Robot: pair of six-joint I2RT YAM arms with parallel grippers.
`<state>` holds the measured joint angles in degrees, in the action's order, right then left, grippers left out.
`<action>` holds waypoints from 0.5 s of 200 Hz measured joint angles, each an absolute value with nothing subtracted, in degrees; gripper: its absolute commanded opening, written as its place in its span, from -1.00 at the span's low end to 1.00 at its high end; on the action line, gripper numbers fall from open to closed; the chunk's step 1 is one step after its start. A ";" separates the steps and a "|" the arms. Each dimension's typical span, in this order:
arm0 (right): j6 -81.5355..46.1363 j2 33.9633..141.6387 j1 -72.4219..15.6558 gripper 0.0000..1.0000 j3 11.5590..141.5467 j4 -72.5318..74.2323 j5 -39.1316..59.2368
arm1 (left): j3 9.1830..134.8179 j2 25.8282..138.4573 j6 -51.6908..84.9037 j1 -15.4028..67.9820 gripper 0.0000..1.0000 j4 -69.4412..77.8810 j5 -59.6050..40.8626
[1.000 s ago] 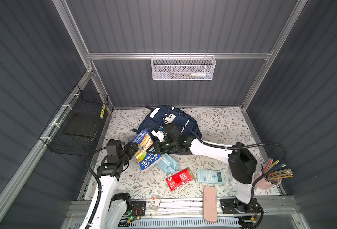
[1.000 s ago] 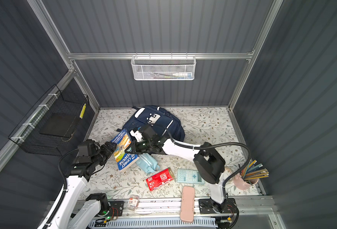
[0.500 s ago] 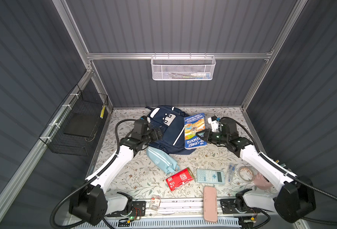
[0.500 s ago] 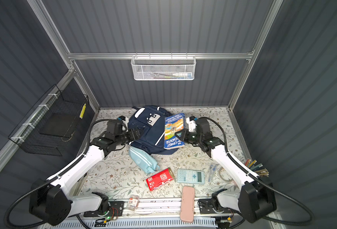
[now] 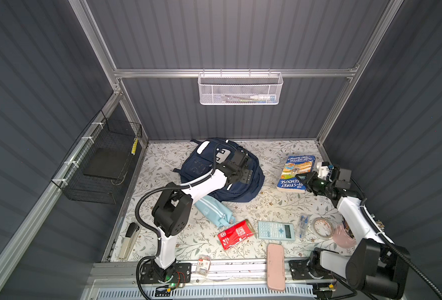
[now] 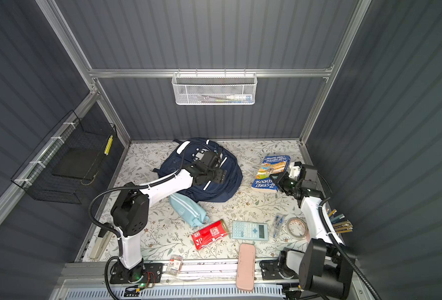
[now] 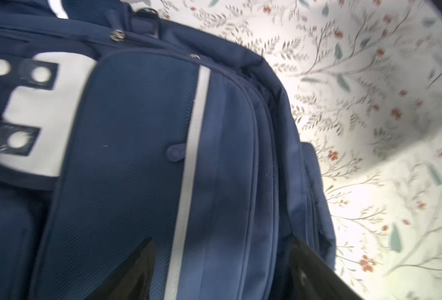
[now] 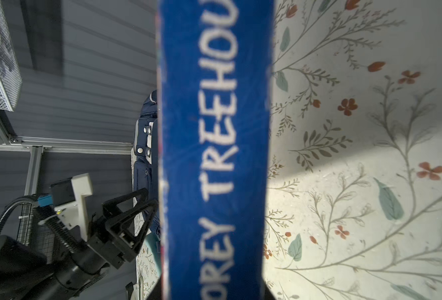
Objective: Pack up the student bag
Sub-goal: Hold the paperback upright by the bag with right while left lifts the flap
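The book is still outside, so next my right gripper will move across the table into the bag's side facing the book and let go of the spine (image 8: 214, 155) there.
The student bag (image 5: 201, 166) (image 6: 174, 166), a navy backpack with white stripes and a white dotted patch, lies flat at the back middle of the floral table. My left gripper (image 5: 243, 176) (image 6: 218, 176) hovers open over the bag's right half. In the left wrist view its dark fingers (image 7: 134, 272) straddle a white stripe on the bag (image 7: 136, 155). My right gripper (image 5: 304, 181) (image 6: 275, 180) is shut on the spine of a blue book (image 5: 296, 168) (image 6: 271, 168) at the right of the table. The spine (image 8: 214, 155) fills the right wrist view.
In front of the bag lie a light blue pouch (image 5: 212, 211), a red packet (image 5: 236, 233), a calculator (image 5: 275, 230), pens (image 5: 303, 224), a tape roll (image 5: 322, 227) and a pink case (image 5: 275, 266). A stapler (image 5: 129, 240) lies front left. A black wire basket (image 5: 103, 161) hangs on the left wall.
The right gripper has carried the book from the bag's right edge out to the right of the table. The left gripper has moved from the bag's left side across to its right half.
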<state>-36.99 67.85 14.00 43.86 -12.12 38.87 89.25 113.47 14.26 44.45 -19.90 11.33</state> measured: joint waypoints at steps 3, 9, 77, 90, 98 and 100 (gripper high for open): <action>-36.99 67.66 14.13 -1.00 43.68 -12.12 39.03 | 89.52 113.97 13.93 44.69 0.70 -20.03 11.79; -36.97 67.33 14.26 -1.00 43.38 -12.12 39.33 | 90.26 114.93 13.47 45.12 0.73 -20.62 12.58; -36.95 67.42 14.26 -1.00 40.03 -10.31 42.61 | 101.89 126.80 8.69 48.62 -0.96 -26.26 22.68; -37.06 67.64 14.26 -1.00 39.75 -9.91 43.46 | 101.89 126.39 8.67 49.12 -1.00 -26.41 23.66; -37.12 67.79 14.20 -1.00 39.64 -9.30 44.10 | 101.89 125.78 8.38 49.28 -1.00 -26.68 24.21; -37.19 67.85 14.13 -1.00 39.62 -9.15 44.23 | 101.89 125.49 8.36 49.28 -1.00 -26.83 24.27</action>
